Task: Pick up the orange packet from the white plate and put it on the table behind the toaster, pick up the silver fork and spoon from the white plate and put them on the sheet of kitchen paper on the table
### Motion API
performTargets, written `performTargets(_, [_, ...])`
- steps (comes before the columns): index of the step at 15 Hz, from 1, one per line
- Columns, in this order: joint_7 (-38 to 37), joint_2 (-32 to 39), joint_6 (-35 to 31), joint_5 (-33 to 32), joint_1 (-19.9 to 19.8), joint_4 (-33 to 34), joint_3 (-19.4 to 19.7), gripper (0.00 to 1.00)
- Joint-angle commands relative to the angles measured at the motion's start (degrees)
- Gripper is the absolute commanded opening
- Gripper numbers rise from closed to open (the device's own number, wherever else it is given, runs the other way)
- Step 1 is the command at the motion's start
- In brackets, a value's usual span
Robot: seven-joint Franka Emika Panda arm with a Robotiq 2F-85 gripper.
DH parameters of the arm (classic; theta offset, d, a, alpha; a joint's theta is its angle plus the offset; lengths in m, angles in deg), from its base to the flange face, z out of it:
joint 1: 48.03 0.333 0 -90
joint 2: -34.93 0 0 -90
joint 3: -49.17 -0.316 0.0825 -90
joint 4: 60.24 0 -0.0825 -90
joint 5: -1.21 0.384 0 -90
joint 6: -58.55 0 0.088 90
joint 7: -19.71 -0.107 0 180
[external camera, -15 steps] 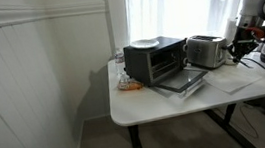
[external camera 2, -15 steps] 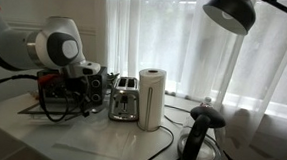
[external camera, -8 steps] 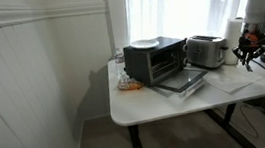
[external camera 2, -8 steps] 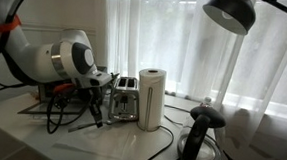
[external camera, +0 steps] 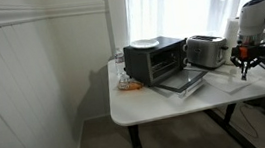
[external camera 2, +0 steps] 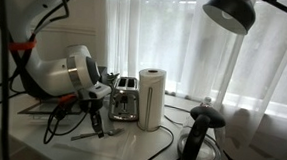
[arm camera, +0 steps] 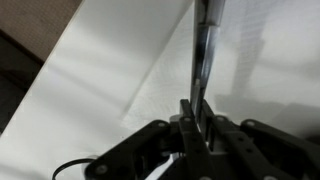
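My gripper will next lower the silver utensil (arm camera: 203,50) onto the sheet of kitchen paper (external camera: 229,85), because the utensil is still hanging just above the sheet.
My gripper (arm camera: 198,125) is shut on the handle of a silver utensil (arm camera: 203,50); I cannot tell whether it is the fork or the spoon. It hangs just above the sheet of kitchen paper (arm camera: 240,70). In both exterior views the gripper (external camera: 243,68) (external camera 2: 99,125) is low over the paper (external camera: 229,85), in front of the toaster (external camera: 206,50). The white plate (external camera: 144,43) sits on top of the toaster oven (external camera: 156,61). An orange packet (external camera: 127,83) lies on the table beside the oven.
A paper towel roll (external camera 2: 150,98), a black kettle (external camera 2: 202,139) and a lamp (external camera 2: 238,14) stand near the toaster (external camera 2: 124,99). The oven door (external camera: 184,80) hangs open over the table. Cables trail from the arm.
The arm has swung away from the toaster oven and come down towards the kitchen paper, with the silver utensil still in the gripper.
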State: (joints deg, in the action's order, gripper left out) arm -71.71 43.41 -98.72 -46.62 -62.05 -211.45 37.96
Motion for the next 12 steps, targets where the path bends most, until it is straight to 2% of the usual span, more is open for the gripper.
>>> performTargets(1, [-5.95,5.86,-0.3,-4.67,0.6,3.78,2.15,0.03])
performTargets(7, [-8.58,11.57,-0.75,-6.12,0.94,7.5,4.39,0.03])
performTargets(9, [-7.87,11.64,-0.93,-5.49,0.77,7.83,4.25,0.37])
performTargets(12, [-6.62,10.78,-0.79,-4.35,0.55,7.66,3.52,0.56])
